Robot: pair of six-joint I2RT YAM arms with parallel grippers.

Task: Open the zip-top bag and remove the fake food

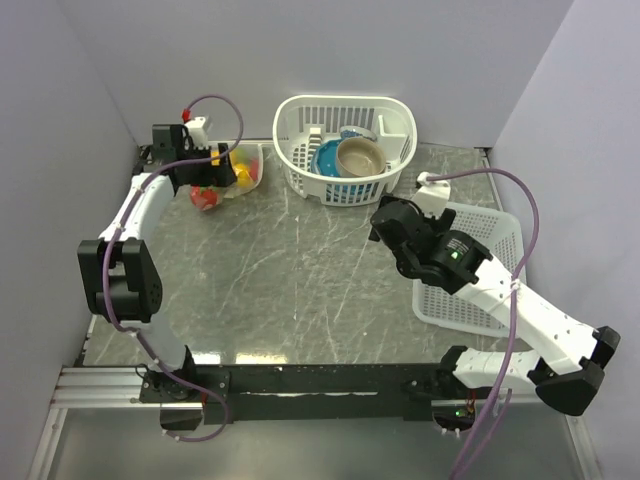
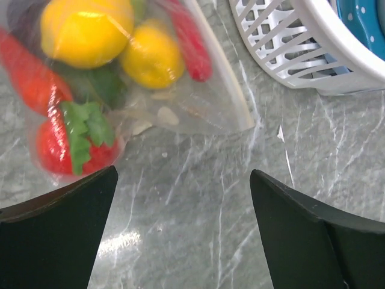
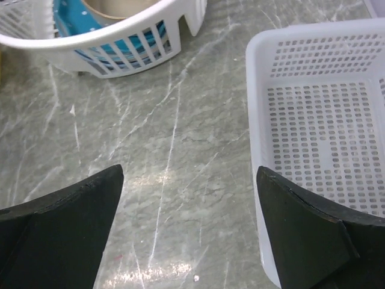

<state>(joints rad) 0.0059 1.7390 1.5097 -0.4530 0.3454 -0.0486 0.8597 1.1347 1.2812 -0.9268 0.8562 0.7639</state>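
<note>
I should move my left gripper down and to the right in the top view onto the bag's near edge, since that lies below it on that side.
The zip-top bag [image 1: 245, 178] lies at the table's far left, clear and floppy, with the fake food [image 1: 207, 197] inside. In the left wrist view the bag [image 2: 198, 108] holds yellow fruits [image 2: 87, 30], a red pepper [image 2: 192, 45], a carrot and a strawberry [image 2: 72, 144]. My left gripper [image 1: 205, 172] hangs over the bag; its jaws [image 2: 183, 180] are wide open and empty, just short of the bag's near edge. My right gripper [image 1: 385, 222] is open and empty [image 3: 189, 174] above the table's middle right, away from the bag.
A white oval basket [image 1: 345, 105] at the far centre holds a blue bowl [image 1: 328, 158] and a tan bowl [image 1: 360, 155]; its wall shows close right of the bag [image 2: 289, 42]. A flat white lattice basket [image 1: 490, 250] sits at the right, beside my right fingers [image 3: 313, 229].
</note>
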